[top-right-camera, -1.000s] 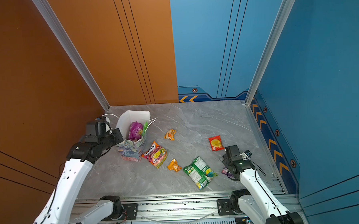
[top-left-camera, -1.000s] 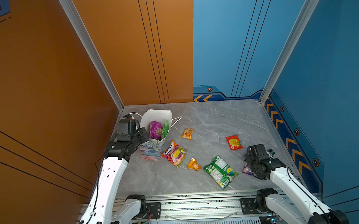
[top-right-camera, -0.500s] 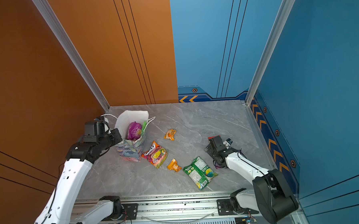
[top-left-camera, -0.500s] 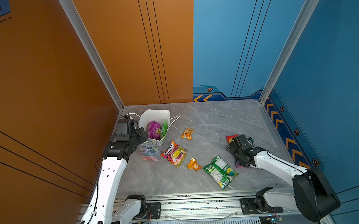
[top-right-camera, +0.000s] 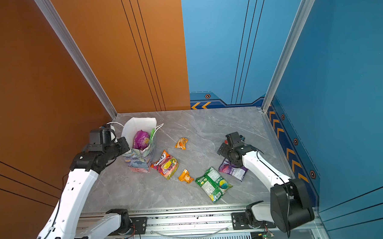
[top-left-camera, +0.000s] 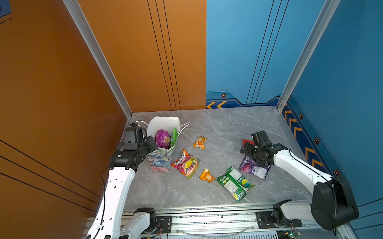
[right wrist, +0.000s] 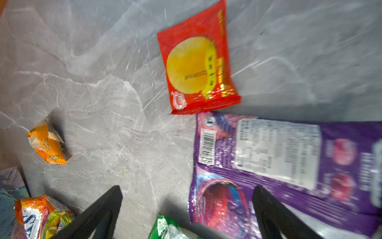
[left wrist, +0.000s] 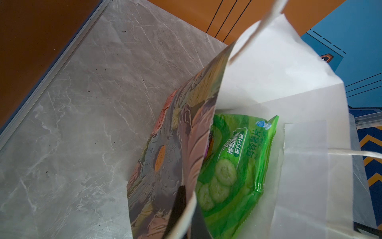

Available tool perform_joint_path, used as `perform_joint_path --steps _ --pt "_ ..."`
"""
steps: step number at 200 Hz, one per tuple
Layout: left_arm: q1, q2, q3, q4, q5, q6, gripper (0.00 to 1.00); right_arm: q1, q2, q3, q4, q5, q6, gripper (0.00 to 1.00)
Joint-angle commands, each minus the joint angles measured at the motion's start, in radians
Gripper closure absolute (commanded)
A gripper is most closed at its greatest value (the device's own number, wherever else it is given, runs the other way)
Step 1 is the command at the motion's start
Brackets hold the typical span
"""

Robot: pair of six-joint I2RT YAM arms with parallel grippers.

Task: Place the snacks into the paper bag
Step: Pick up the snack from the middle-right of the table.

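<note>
My right gripper will next move back, toward the blue wall and down onto the purple packet's edge nearest that wall (top-left-camera: 266,171), because the bare tabletop there leaves room for the fingers.
The paper bag (top-left-camera: 161,162) stands upright at the far left, with my left gripper (left wrist: 189,215) shut on its near wall. Inside it are a magenta pouch (top-left-camera: 162,139) and a green packet (left wrist: 231,165). On the table lie a multicoloured packet (top-left-camera: 187,163), two small orange ones (top-left-camera: 200,142) (top-left-camera: 207,175), a large green packet (top-left-camera: 235,182), a purple packet (right wrist: 279,157) and a red packet (right wrist: 198,66). My right gripper (right wrist: 186,204) hangs open and empty over the purple packet's end, just short of the red one.
Orange wall panels (top-left-camera: 74,107) stand close behind my left arm and the bag. A blue wall (top-left-camera: 341,118) runs along the right side near my right arm. The metal rail (top-left-camera: 212,214) lines the table's front edge.
My right arm has swung from the front right corner toward the far side, bringing the purple packet left and up to the red one, then opening to let it go. The left gripper and bag have shifted slightly left.
</note>
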Motion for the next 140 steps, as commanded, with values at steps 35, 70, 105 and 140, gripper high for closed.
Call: perform_joint_path --steps 35,70,105,140 --pt "0.012 0.007 -0.016 0.008 0.019 0.021 1.0 -0.21 -0.206 -0.109 -0.171 0.011 -0.064 0.0" --pt "0.013 0.005 -0.017 0.008 0.017 0.021 1.0 -0.287 -0.27 -0.203 -0.145 -0.009 -0.022 0.02" --pt "0.013 0.001 -0.017 0.008 0.017 0.021 1.0 -0.305 -0.268 -0.265 -0.089 -0.05 0.005 0.08" --pt "0.013 -0.002 -0.018 0.011 0.016 0.022 1.0 -0.305 -0.229 -0.32 0.002 -0.129 0.029 0.22"
